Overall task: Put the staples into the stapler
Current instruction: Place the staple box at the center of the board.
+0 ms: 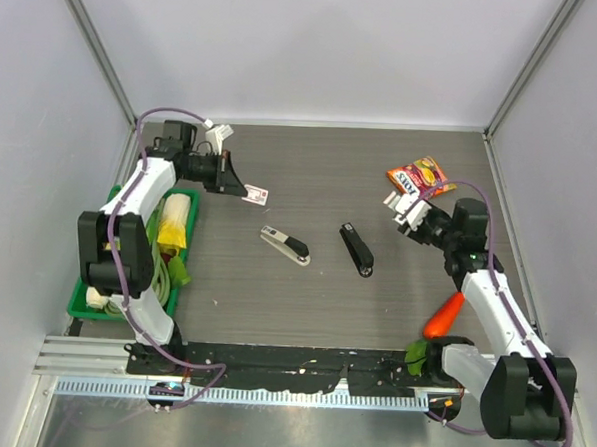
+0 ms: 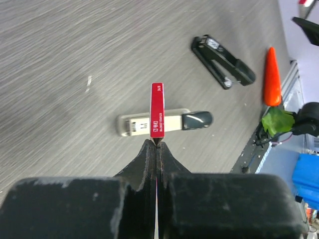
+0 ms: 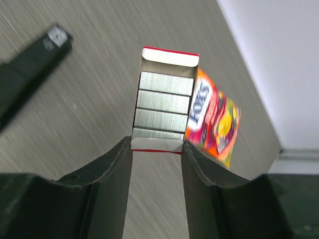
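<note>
My right gripper goes down and back next, away from the snack packet, to the bare table between the all-black stapler [image 1: 356, 250] and carrot.
The staples box is in two parts. My right gripper [image 3: 156, 147] is shut on the open inner tray [image 3: 166, 104], which holds several silver strips of staples, and keeps it above the table at the right [image 1: 398, 202]. My left gripper [image 2: 156, 145] is shut on the flat red-and-white outer sleeve [image 2: 157, 109], seen edge-on, and holds it up at the far left [image 1: 256, 194]. A cream stapler with a black end [image 1: 284, 245] and an all-black stapler [image 1: 356, 250] lie mid-table, between the two grippers. The cream one lies right under the sleeve in the left wrist view [image 2: 132, 124].
An orange-red snack packet [image 1: 421, 176] lies just beyond the right gripper, beside the tray [image 3: 214, 119]. A toy carrot [image 1: 444, 314] lies near the right arm's base. A green bin [image 1: 84, 297] with toy food stands at the left edge. Grey walls close in the table.
</note>
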Controlling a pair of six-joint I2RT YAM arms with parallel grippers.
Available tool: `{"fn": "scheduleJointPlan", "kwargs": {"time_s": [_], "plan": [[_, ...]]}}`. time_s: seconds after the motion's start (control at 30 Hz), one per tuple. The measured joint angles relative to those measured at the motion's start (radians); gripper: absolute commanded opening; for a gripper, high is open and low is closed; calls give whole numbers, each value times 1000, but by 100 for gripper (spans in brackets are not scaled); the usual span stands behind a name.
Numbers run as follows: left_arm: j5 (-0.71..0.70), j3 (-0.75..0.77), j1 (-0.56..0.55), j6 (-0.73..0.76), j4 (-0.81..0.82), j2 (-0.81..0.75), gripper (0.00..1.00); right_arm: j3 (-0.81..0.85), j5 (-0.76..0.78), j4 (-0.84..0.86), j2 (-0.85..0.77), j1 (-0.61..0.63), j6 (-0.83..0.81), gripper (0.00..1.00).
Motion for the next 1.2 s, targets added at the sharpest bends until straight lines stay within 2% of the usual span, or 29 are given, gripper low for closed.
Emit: {"fn": "scheduleJointPlan", "kwargs": {"time_s": [0.2,0.47,0.57,0.6,0.63,0.67,0.73,0.77,1.0,1.2], "plan": [[-41,26,34,16,-5,137,1,-72,-44,-109,-7,-190,-120,45],[-44,26,37,15,3,172,7,-93,-76,-296,41,-212,-315,46],[-43,26,37,16,6,171,22,-93,-80,-345,80,-212,-365,52],[-43,26,37,16,8,171,36,-92,-80,-361,97,-212,-380,55],[-43,24,37,14,11,171,44,-92,-79,-373,113,-212,-393,62],[-43,21,37,16,13,169,60,-92,-78,-386,126,-212,-406,66],[-42,14,37,13,14,164,70,-92,-73,-403,139,-212,-425,91],[-40,11,37,16,13,161,78,-92,-71,-407,140,-212,-430,91],[-40,-2,37,15,11,105,100,-105,-53,-409,76,-214,-448,91],[-40,-5,37,14,10,18,100,-161,-53,-347,43,-214,-425,91]]}}
